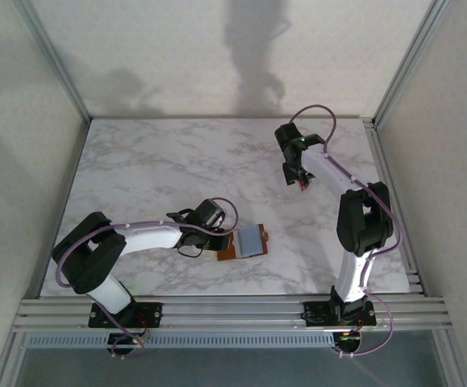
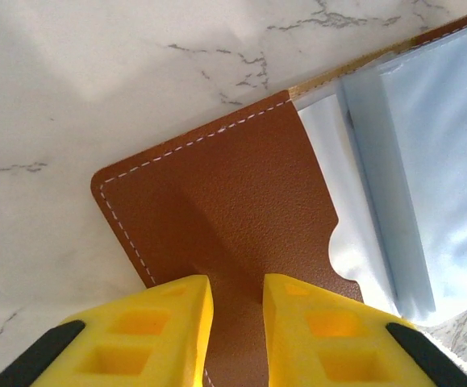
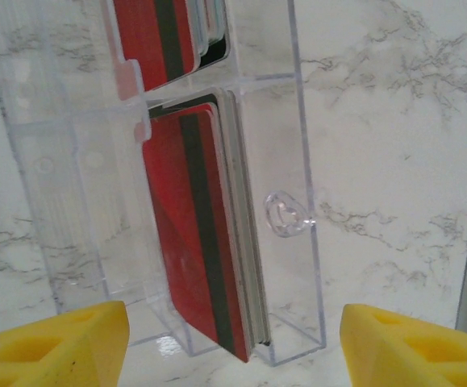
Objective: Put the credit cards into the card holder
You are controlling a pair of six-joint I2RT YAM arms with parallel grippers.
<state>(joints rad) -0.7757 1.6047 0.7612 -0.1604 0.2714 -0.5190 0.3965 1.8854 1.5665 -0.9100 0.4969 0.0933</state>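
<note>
The end of the front red credit card [image 3: 228, 342] nearest my right gripper's fingers stands exposed between them while they are open, so my right gripper will move in over that end and close.
The tan-brown card holder [image 1: 230, 253] lies open on the marble near the front centre, with a pale blue-grey block of plastic card [image 1: 252, 239] sleeves on it. In the left wrist view the card holder [image 2: 233, 185] runs between my yellow fingers, and the pale block of sleeves sits inside it at the right. My left gripper [image 2: 237, 282] is part open over the leather at the card holder's left end [image 1: 219, 239]. My right gripper [image 1: 302, 184] hangs open at the back right. Its fingers stand wide on either side of a stack of upright credit cards [image 3: 189, 234], red in front.
The red cards stand on edge in a clear plastic tray [image 3: 302, 161] with compartments; a further compartment holds more cards [image 3: 156, 40]. Aluminium frame rails [image 1: 217, 310] run along the near edge, and frame posts [image 1: 394, 81] with pale walls close in the sides.
</note>
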